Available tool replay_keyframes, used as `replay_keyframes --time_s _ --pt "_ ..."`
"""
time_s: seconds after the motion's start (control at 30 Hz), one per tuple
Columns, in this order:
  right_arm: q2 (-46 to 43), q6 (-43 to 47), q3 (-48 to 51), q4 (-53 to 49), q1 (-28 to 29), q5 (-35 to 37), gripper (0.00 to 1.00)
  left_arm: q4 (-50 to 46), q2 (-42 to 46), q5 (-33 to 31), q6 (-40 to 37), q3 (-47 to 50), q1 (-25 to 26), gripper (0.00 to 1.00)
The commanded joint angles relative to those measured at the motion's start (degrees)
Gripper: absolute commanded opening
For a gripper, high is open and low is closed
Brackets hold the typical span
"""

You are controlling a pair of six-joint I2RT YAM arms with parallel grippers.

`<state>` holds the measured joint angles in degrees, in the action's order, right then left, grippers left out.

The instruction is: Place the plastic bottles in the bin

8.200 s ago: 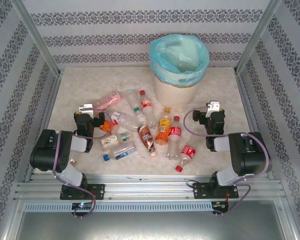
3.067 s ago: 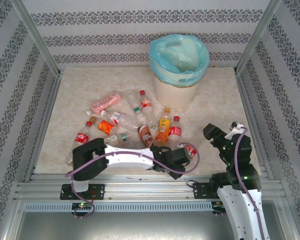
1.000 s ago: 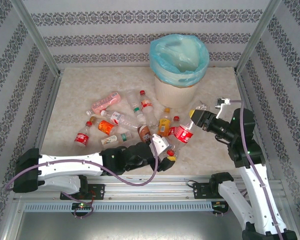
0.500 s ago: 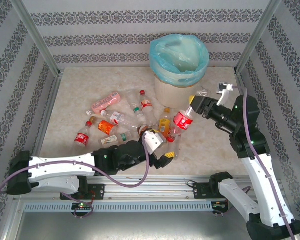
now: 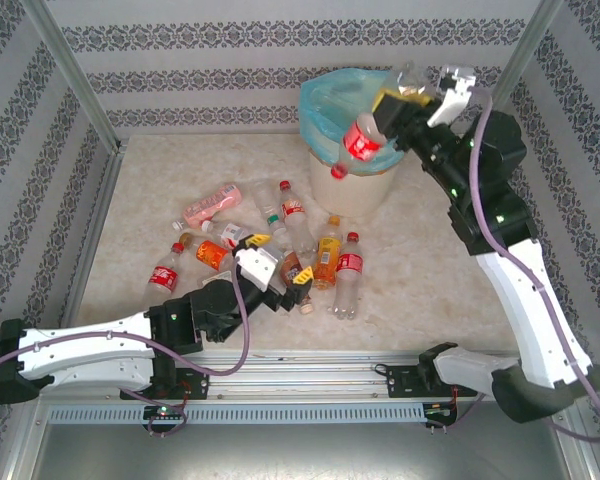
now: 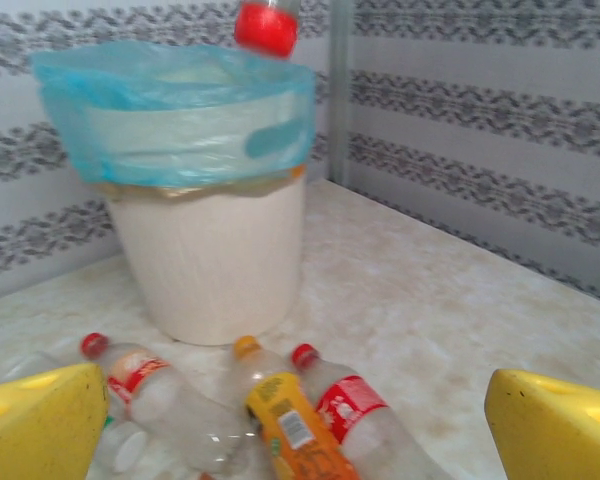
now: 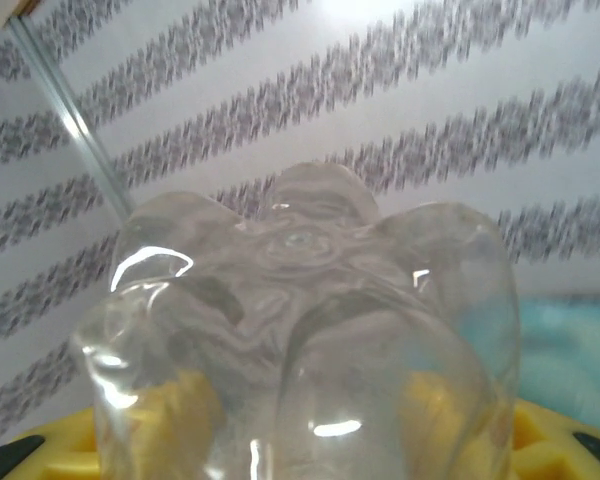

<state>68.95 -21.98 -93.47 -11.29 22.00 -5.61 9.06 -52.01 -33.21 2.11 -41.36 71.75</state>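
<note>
The clear bottle hangs with its cap still short of the bin, so my right gripper needs to move outward and down over the bag's opening (image 5: 346,100) and let go of the bottle.
My right gripper (image 5: 388,108) is raised high, right by the bin, shut on a clear plastic bottle (image 5: 361,140) with a red label. The bottle hangs cap-down on the near side of the bin (image 5: 325,112), not yet over it; the bin is a cream bucket with a blue-green bag. In the right wrist view the bottle's clear base (image 7: 300,300) sits between my yellow pads (image 7: 165,410). My left gripper (image 5: 280,262) hovers open over several bottles lying on the table. Among them are an orange-labelled bottle (image 6: 285,425) and a red-labelled one (image 6: 355,408). The bin (image 6: 215,250) stands behind them.
More bottles lie left of the pile: a pink one (image 5: 210,205), a red-labelled one (image 5: 163,275) and an orange one (image 5: 212,253). Patterned walls and metal posts (image 5: 75,75) enclose the beige table (image 5: 430,270).
My right arm has lifted the red-labelled bottle from just above the table up higher than the bin's rim. My left gripper has opened and drawn back to the left.
</note>
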Motion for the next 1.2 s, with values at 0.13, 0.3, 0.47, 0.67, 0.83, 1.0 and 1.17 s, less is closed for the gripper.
replay_keyframes --time_s 0.13,0.3,0.47,0.67,0.83,1.0,1.17 --pt "13.23 16.44 -10.57 14.42 1.49 15.86 0.00 -0.25 -0.03 -2.87 -0.89 1.58 -2.48 0.97" --pt "25.93 25.55 -19.13 15.73 0.15 17.92 0.00 -1.59 -0.17 -1.95 0.01 1.38 -2.84 0.97" --pt "36.22 27.20 -25.64 13.35 -2.34 17.68 0.00 -3.38 -0.04 -1.88 1.72 1.58 -3.01 0.97" --pt "42.20 21.11 -24.37 13.05 -7.12 15.54 0.00 -4.22 0.59 -2.08 3.86 2.92 -3.15 0.97" --pt "45.66 17.15 -23.34 13.01 -9.93 10.95 0.03 -4.13 0.37 -2.69 3.31 3.62 -3.36 0.97" --pt "47.85 18.13 -22.65 12.84 -10.47 11.74 0.13 -3.31 -0.58 -2.96 2.37 3.99 -3.70 0.97" --pt "49.17 17.42 -22.67 12.70 -10.92 11.14 0.30 -2.28 -1.24 -2.40 2.72 4.39 -3.90 0.97"
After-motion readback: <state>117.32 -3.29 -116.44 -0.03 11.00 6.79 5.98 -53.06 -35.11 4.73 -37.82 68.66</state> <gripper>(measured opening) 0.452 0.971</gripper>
